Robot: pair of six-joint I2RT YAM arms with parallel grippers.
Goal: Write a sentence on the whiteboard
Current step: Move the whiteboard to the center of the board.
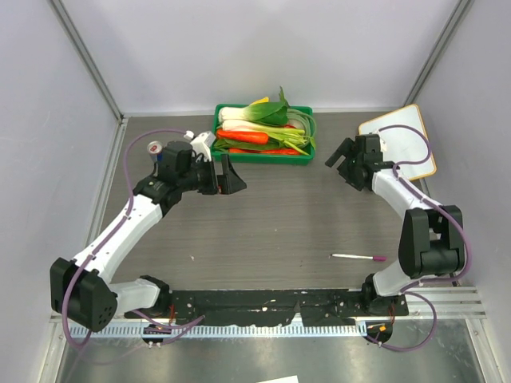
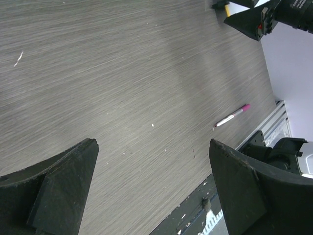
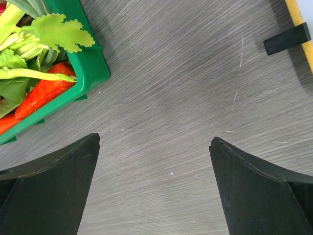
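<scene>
The black clip (image 3: pixel 286 38) sticks out from the whiteboard's rim, below my right gripper and to its right in the wrist view. My right gripper will turn, shift that way and go down around the clip.
The whiteboard (image 1: pixel 403 144) lies flat at the back right, white with a light-wood rim; its rim (image 3: pixel 296 14) and a black clip (image 3: pixel 286 38) show in the right wrist view. The sentence is not in view; the board's visible face is blank, and a cable crosses it. A white marker with a magenta cap (image 1: pixel 359 257) (image 2: pixel 232 116) lies on the table front right, apart from both arms. My left gripper (image 1: pixel 235 175) (image 2: pixel 151 142) hangs open over bare table, left of centre. My right gripper (image 1: pixel 337 169) (image 3: pixel 154 139) is open, empty, between tray and whiteboard.
A green tray (image 1: pixel 306 156) (image 3: pixel 90 73) of toy vegetables stands at the back centre, close to both grippers. A small round red-and-white object (image 1: pixel 154 148) sits at the back left by the left arm. Grey walls enclose the table on three sides.
</scene>
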